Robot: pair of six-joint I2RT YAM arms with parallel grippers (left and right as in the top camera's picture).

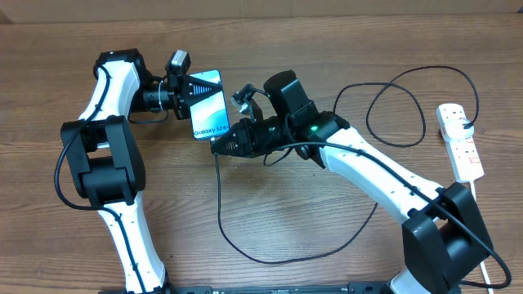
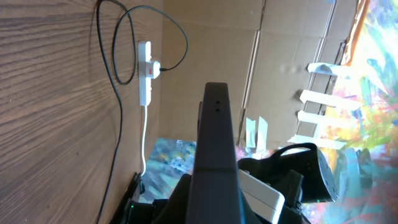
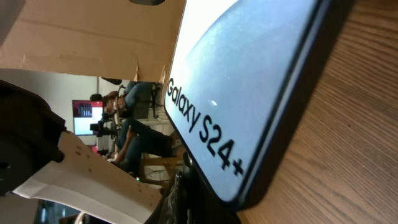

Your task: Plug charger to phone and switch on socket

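Note:
My right gripper moves off the phone's near end and lowers to let go of the cable just behind the plug next, as the bare tabletop lies below the gripper.
The phone [image 1: 209, 110] has a light blue screen with "Galaxy S24+" lettering and is held tilted above the wood table, left of centre. My left gripper [image 1: 186, 88] is shut on its far end; in the left wrist view the phone [image 2: 214, 143] shows edge-on between the fingers. My right gripper [image 1: 219, 147] is shut on the plug end of the charger, right at the phone's near end. The thin black cable [image 1: 245, 253] loops away across the table. In the right wrist view the phone [image 3: 242, 74] fills the frame and the fingers [image 3: 199, 193] sit at its lower edge; the plug tip is hidden. The socket [image 1: 459, 143] lies far right.
The socket also shows in the left wrist view [image 2: 144, 74], with a white plug in it and its white lead [image 2: 145, 137] trailing off the table. The charger cable makes a second loop [image 1: 409, 106] near the strip. Cardboard walls stand behind the table.

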